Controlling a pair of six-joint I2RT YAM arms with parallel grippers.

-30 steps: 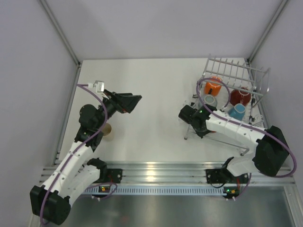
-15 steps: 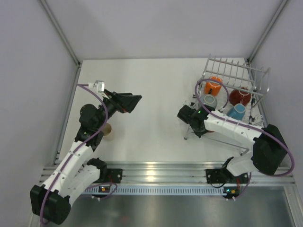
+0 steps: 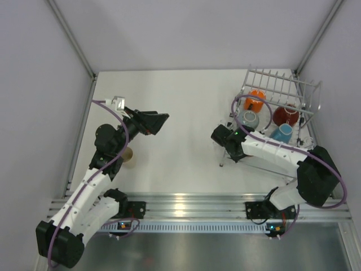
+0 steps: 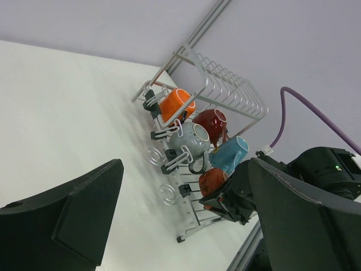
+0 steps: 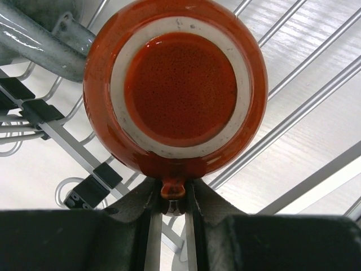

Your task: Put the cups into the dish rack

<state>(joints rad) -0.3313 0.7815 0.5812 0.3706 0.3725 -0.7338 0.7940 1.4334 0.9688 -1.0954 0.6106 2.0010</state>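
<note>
The left gripper will next go back and down onto the cream cup's rim (image 3: 132, 152), with its fingers tilting toward the table, because that cup is still outside the rack (image 3: 282, 90).
The dish rack (image 3: 282, 90) stands at the back right. It holds the bright orange (image 3: 255, 101), grey (image 3: 250, 119), dark red (image 3: 286, 116) and light blue (image 3: 282, 132) cups. My right gripper (image 3: 224, 137) is at the rack's near left end. In the right wrist view it (image 5: 172, 197) is shut on the handle of the squat orange-red cup (image 5: 175, 84), whose underside faces the camera, with the rack's wires (image 5: 293, 118) behind it. The cream cup (image 3: 128, 155) sits on the table beside my left arm, partly hidden. My left gripper (image 3: 158, 121) is open, empty and raised.
In the left wrist view the rack (image 4: 225, 84), its cups and the right gripper (image 4: 237, 195) with the orange-red cup (image 4: 211, 182) show between my open fingers. Walls close the table at the back and on both sides. A metal rail (image 3: 180, 203) runs along the near edge.
My right gripper has shifted slightly to the far left with the orange-red cup. My left arm has not moved.
</note>
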